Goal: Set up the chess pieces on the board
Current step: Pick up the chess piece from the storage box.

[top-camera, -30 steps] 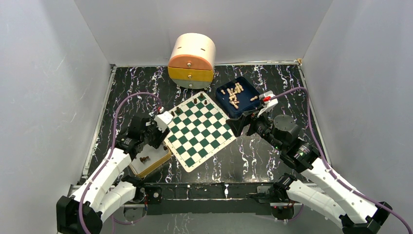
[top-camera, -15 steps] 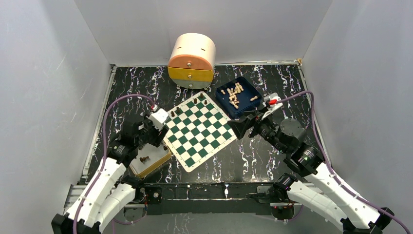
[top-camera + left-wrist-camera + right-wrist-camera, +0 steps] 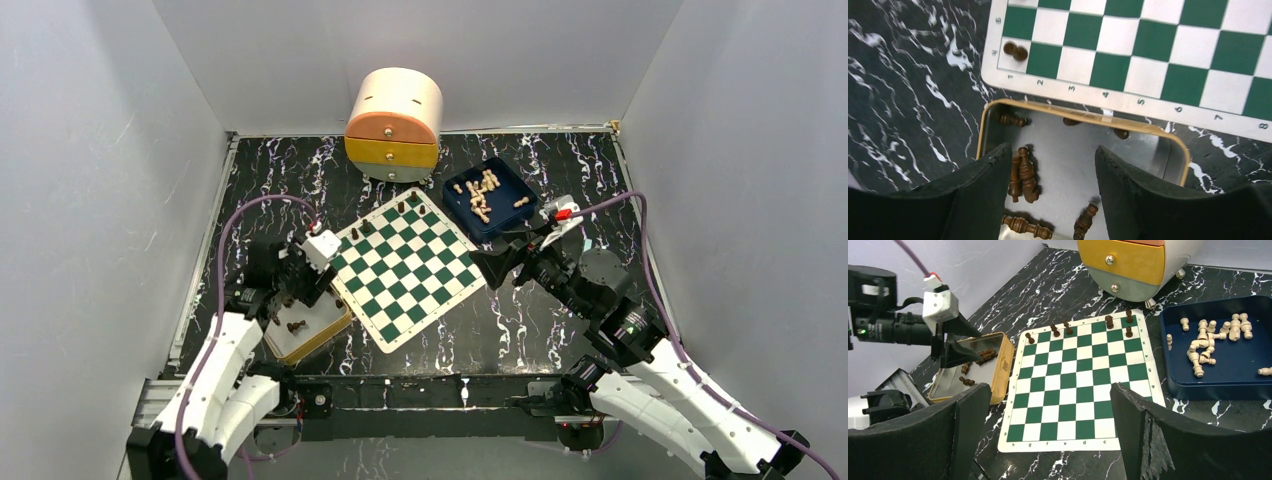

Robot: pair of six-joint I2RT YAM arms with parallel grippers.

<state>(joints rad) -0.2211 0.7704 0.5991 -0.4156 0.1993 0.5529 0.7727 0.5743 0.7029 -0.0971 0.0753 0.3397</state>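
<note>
The left gripper should next go down toward the side of the tray next to the board and onto the middle dark piece, because it lies below the robot's open left fingers, close against that side.
The green-and-white board lies tilted in the middle of the table. Several dark chess pieces stand along its far edge, and one stands on the corner square nearest the tan-rimmed tray. More dark pieces lie on their sides in that tray. My left gripper hangs open over the tray with nothing between its fingers. To the right of the board my right gripper is wide open and empty, and it faces the board. Pale pieces lie in a blue tray.
The blue tray sits past the board's right corner. A round drawer unit with orange and yellow fronts stands at the back. Grey walls close in the black marbled table on three sides. The tan-rimmed tray sits just short of the board's left edge.
My left gripper has drawn back from the board's left edge to over the tan-rimmed tray, and its jaws have widened. My right arm has shifted slightly to the right and stays open.
</note>
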